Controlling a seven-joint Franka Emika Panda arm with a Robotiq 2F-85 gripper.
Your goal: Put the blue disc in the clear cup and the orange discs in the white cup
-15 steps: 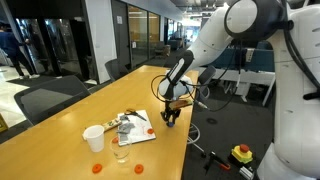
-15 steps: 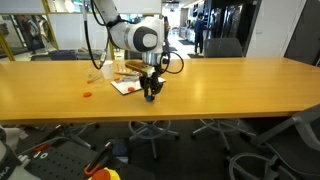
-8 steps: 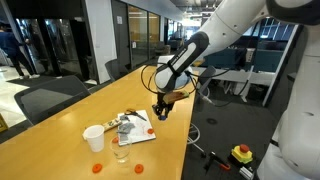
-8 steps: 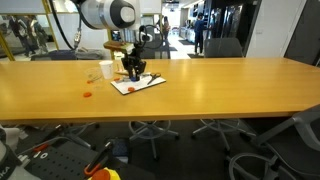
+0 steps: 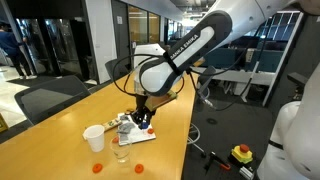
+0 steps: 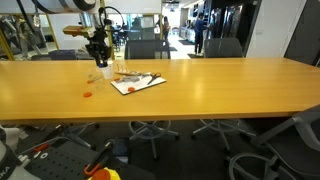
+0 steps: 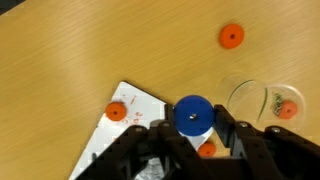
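My gripper holds the blue disc (image 7: 193, 115) beside the cup, so I will next move it toward the right in the wrist view and down over the clear cup's open rim (image 7: 283, 104).
My gripper (image 7: 195, 128) is shut on the blue disc (image 7: 193, 115) and holds it above the white sheet (image 7: 135, 105), just beside the clear cup (image 7: 252, 98). One orange disc (image 7: 117, 111) lies on the sheet, one (image 7: 207, 150) lies below the jaws, and one (image 7: 231, 37) lies on the bare table. Another orange disc (image 7: 288, 110) shows through the clear cup; I cannot tell whether it is inside. In an exterior view the gripper (image 5: 140, 120) hangs over the sheet, near the white cup (image 5: 94, 138) and the clear cup (image 5: 121, 150).
The long wooden table (image 5: 60, 125) has its edge close to the sheet (image 5: 138, 132). Two orange discs (image 5: 98, 167) lie near the front end. Office chairs (image 6: 150, 128) stand around the table. The white cup (image 6: 107, 71) also shows in an exterior view.
The arm has swung along the table from beyond the sheet to above it, next to the cups. The cups and the discs on the table have not moved.
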